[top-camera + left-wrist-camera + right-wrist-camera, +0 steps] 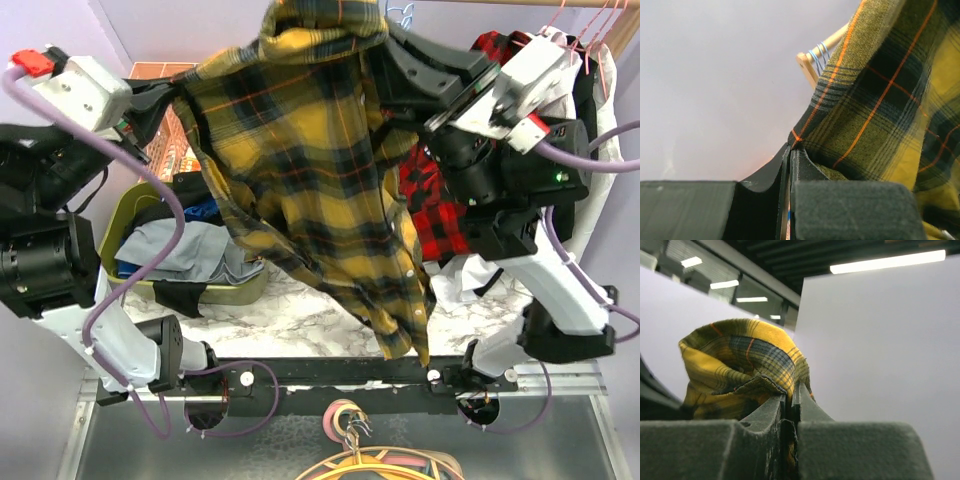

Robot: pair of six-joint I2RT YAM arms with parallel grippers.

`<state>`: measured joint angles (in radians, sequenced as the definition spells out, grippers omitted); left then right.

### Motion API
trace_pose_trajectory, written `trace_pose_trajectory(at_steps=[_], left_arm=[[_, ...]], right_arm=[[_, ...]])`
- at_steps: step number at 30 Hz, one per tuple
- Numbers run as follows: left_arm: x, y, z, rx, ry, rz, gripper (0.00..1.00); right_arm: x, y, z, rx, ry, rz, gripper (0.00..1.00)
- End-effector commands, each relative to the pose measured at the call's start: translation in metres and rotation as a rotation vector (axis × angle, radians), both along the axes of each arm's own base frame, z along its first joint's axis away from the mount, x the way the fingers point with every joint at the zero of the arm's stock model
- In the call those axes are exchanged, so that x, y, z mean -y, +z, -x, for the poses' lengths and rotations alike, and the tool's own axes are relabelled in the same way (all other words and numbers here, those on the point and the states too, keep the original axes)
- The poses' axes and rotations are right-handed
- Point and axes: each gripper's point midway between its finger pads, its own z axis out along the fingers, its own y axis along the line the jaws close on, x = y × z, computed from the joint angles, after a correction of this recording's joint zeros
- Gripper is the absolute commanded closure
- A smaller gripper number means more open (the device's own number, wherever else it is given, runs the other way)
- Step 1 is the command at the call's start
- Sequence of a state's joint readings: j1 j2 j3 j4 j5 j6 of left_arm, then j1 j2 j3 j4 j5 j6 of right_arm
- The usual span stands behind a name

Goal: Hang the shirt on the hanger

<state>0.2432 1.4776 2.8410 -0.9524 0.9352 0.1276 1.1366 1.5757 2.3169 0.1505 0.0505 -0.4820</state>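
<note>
My right gripper comes down toward the marble table next, tips its fingers downward and releases the bunched top, since my left gripper still holds the shirt's edge.
The mustard-yellow and dark plaid shirt (300,170) hangs in the air between my two arms, its tail reaching down over the marble table. My left gripper (183,92) is shut on the shirt's left edge; the left wrist view shows the cloth (880,100) pinched at the fingertips. My right gripper (385,45) is shut on the bunched top of the shirt (740,365). Light-blue wire hangers (400,12) hang on the wooden rod at the top, just right of the shirt's top; their hooks also show in the left wrist view (819,54).
A red-and-black plaid shirt (435,210) hangs behind my right arm. Pink wire hangers (585,35) hang at the top right. An olive basket (130,215) with grey and dark clothes stands at the left. A tape roll (345,415) lies at the front.
</note>
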Motion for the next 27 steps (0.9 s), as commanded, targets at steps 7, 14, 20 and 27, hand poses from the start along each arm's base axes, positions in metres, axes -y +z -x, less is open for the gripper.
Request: trace_pose_trajectory(at_steps=[7,14,20,27], left_arm=[[-0.066,-0.193,-0.124,-0.568,0.217,0.044,1.0],[-0.047,-0.273,-0.088,-0.731,0.086,-0.044,1.0],[-0.094,-0.319,-0.074,-0.774,0.355,-0.221,1.0],[-0.118,-0.328,-0.044,-0.756,0.461,-0.431,1.0]], right_arm=[[0.026,-0.191,-0.083,-0.489,-0.307,-0.041,0.99],[-0.056,-0.341,-0.082,-0.795,-0.012,0.134,0.68],[-0.057,-0.376,-0.061,-0.753,0.134,0.195,0.01],[0.004,-0.436,-0.117,-0.859,0.306,0.19,0.0]])
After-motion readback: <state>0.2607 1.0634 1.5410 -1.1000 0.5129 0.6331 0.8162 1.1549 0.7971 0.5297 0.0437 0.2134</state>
